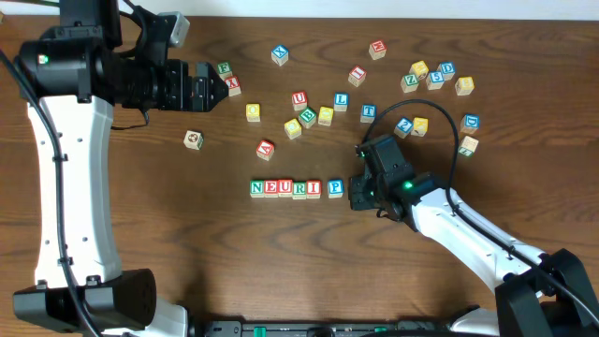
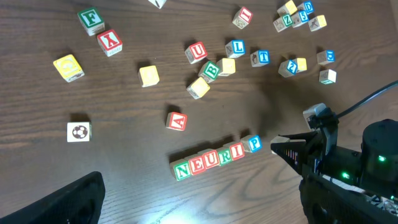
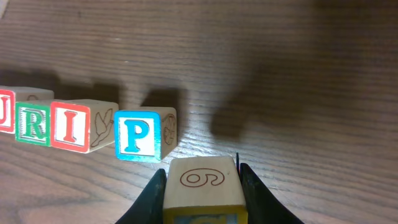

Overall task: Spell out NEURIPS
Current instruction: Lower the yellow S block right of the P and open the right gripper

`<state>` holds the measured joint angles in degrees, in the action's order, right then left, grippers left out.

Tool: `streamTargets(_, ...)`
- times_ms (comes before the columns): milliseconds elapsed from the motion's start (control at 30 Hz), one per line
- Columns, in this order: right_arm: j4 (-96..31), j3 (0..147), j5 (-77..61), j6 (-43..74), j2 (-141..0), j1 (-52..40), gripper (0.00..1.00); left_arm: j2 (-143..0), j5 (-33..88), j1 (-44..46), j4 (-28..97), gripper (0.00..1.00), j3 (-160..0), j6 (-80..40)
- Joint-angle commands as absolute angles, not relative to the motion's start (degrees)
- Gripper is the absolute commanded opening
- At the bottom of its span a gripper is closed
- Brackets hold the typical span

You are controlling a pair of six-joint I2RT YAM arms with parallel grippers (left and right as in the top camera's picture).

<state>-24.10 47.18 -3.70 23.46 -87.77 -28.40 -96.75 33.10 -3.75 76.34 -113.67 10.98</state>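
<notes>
The yellow-faced cube (image 3: 202, 179) is still over the table. My right gripper will bring it down beside the blue P cube next.
Six wooden cubes stand in a row reading N E U R I P (image 1: 295, 188), also in the left wrist view (image 2: 214, 157). The blue P cube (image 3: 138, 135) is the row's right end, a small gap from the red I (image 3: 69, 127). My right gripper (image 3: 202, 194) is shut on a yellow-faced cube (image 3: 202, 179) with a looped mark on top, held just right of the P. In the overhead view the right gripper (image 1: 360, 195) hides that cube. My left gripper (image 1: 213, 86) is open and empty, high at the far left; both fingers (image 2: 68, 199) show.
Loose cubes lie behind the row: A (image 1: 266, 149), U (image 1: 299, 98), L (image 1: 342, 99), T (image 1: 368, 112), Z (image 1: 404, 125), X (image 1: 280, 54), a soccer-ball cube (image 1: 193, 139), and a cluster at the back right (image 1: 435, 75). The right arm's cable (image 1: 459, 140) arcs over the table.
</notes>
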Motion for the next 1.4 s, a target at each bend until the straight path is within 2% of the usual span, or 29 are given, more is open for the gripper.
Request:
streamTargets(0,-24.23,47.00,-0.69,24.84,-88.14,-28.53,0.20,-96.27,33.63,-3.95,76.47,0.98,-114.56,11.79)
streamTargets(500,-20.29,47.03,3.18,28.29,-95.79,-28.53,0.19,-96.27,33.63,-3.95,76.47,0.98,-114.56,11.81)
streamTargets(933,-18.87,47.03,2.85,28.29,-96.18,-28.56,0.21,-96.27,33.63,-3.95,76.47,0.98,-114.56,11.79)
streamTargets(1000,-18.83,47.03,2.85,28.29,-96.18,-28.56,0.22,-96.27,33.63,-3.95,76.47,0.98,-114.56,11.79)
streamTargets(1200,-18.81,47.03,2.83,28.27,-96.18,-28.56,0.38,-96.27,33.63,-3.95,76.47,0.98,-114.56,11.79)
streamTargets(1367,-18.81,47.03,2.85,28.27,-96.18,-28.56,0.42,-96.27,33.63,-3.95,76.47,0.98,-114.56,11.79)
